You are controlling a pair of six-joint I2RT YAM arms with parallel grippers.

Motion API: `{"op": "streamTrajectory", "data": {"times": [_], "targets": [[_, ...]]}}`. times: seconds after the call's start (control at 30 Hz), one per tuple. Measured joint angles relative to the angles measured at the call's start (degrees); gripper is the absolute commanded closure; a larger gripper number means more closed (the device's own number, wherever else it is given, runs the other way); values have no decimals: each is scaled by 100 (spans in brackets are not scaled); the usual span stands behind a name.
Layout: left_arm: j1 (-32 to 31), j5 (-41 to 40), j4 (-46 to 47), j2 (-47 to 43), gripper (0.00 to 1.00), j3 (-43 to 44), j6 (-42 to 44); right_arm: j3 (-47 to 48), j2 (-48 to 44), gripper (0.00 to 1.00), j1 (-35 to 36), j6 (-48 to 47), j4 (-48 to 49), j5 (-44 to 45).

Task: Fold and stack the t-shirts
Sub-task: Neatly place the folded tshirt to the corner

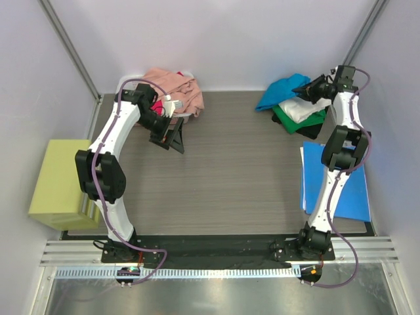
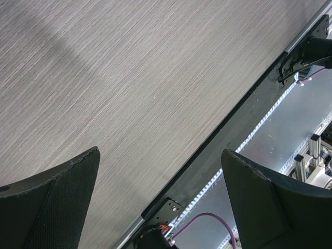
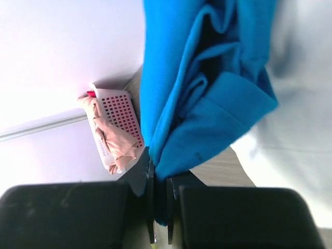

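I should move my right gripper back and to the right in the top view next and let go of the teal-blue t-shirt's edge, because the white t-shirt lies that way from it.
At the back right lies a pile of t-shirts: a teal-blue one (image 1: 282, 92), a white one (image 1: 300, 109) and a green one (image 1: 295, 122) underneath. My right gripper (image 1: 307, 88) is shut on an edge of the teal-blue t-shirt (image 3: 207, 93), whose cloth is pinched between the jaws (image 3: 160, 197). The white t-shirt (image 3: 298, 114) lies partly under it, on top of the green one. A salmon pink t-shirt (image 1: 176, 84) and a magenta-red one (image 1: 157, 106) fill a white basket (image 1: 187, 115) at the back left. My left gripper (image 1: 169, 143) hovers open in front of that basket, over bare table (image 2: 129, 78), with nothing between its fingers (image 2: 52, 207).
A stiff blue sheet (image 1: 336, 187) lies flat on the right of the table, partly under the right arm. A yellow-green block (image 1: 60, 184) stands on the table, at its front left corner. The left wrist view shows the table's near edge and rail (image 2: 244, 109). The basket (image 3: 118, 111) shows in the right wrist view.
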Motion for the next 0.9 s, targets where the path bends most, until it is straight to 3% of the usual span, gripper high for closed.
{"op": "streamTrajectory", "data": {"times": [0.6,0.9], "targets": [[0,28,11,0,0,-24,-2,-144,-785,99,-730,125,-155,31],[0,173,52,0,0,-127,-24,-1158,-986,99,-586,-122,-267,332]]}}
